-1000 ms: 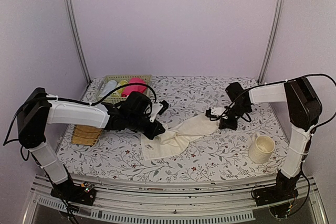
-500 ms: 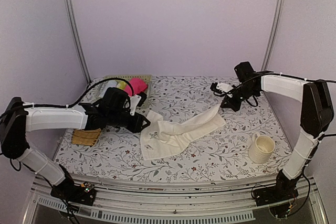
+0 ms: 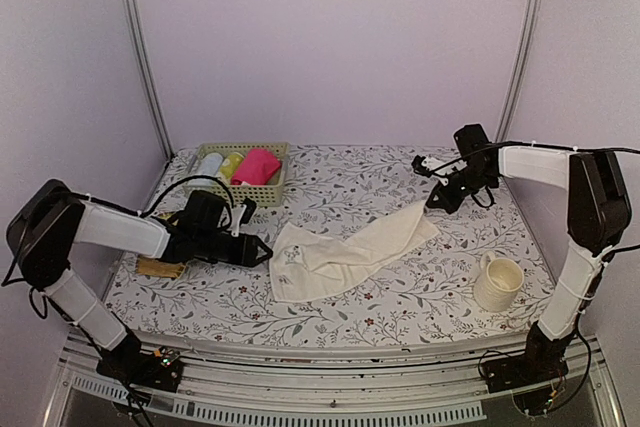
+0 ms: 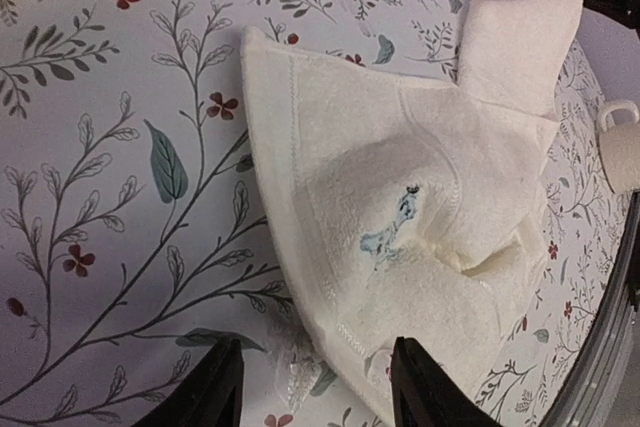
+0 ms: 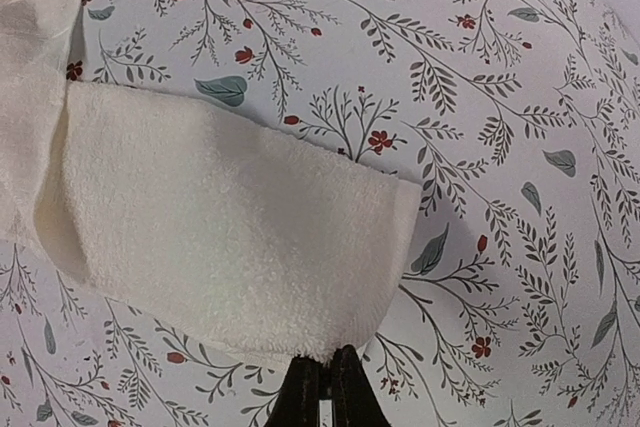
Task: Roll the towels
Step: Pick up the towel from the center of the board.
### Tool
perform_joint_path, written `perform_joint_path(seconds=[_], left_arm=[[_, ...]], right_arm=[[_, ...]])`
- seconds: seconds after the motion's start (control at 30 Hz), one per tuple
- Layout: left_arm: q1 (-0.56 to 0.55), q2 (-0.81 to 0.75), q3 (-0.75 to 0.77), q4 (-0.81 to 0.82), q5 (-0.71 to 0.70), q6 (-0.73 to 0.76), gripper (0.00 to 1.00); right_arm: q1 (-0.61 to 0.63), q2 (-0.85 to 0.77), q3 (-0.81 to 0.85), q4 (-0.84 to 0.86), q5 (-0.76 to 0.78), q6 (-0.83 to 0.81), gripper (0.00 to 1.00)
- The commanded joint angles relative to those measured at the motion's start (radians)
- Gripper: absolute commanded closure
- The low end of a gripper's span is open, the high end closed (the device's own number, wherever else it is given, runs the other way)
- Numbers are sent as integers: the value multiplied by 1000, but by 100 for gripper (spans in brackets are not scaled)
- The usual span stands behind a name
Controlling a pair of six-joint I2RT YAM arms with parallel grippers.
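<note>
My left gripper moves outward along the hem next and closes on the towel's far corner by the basket, since that corner lies outward of its fingers.
The cream-white towel (image 3: 345, 247) lies loosely spread and rumpled across the middle of the table, a small blue mark showing near its left end (image 4: 385, 237). My left gripper (image 3: 262, 251) rests low at the towel's left edge, open; in the left wrist view its fingers (image 4: 218, 387) straddle the hem without touching it. My right gripper (image 3: 433, 204) is shut on the towel's far right edge (image 5: 320, 347), which lifts slightly toward it. The pink towel (image 3: 258, 165) sits rolled in the basket (image 3: 272, 190) at the back left.
A woven straw mat (image 3: 158, 267) lies under my left forearm near the left edge. A cream mug (image 3: 497, 284) stands at the front right, also visible in the left wrist view as the mug (image 4: 620, 142). The basket holds other rolled cloths too.
My left gripper has opened, let go of the cream towel's left end and drawn back left. My right gripper has pulled the right end toward the far right, stretching the towel out.
</note>
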Motion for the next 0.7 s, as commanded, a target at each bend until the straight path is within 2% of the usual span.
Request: perform_joint_path(seconds=[0.0, 0.2, 0.37, 0.47, 0.67], left_arm=[[45, 99, 44, 194, 100, -53, 47], [53, 247, 206, 201, 30, -50, 49], [53, 379, 363, 131, 31, -26, 56], [52, 406, 389, 115, 20, -34, 59], [52, 441, 399, 121, -44, -16, 57]], right_arm=[[0, -5, -9, 26, -24, 25, 97], [0, 7, -7, 24, -25, 23, 97], [0, -4, 6, 22, -30, 27, 97], [0, 7, 5, 21, -33, 28, 97], [1, 20, 1, 21, -27, 23, 97]])
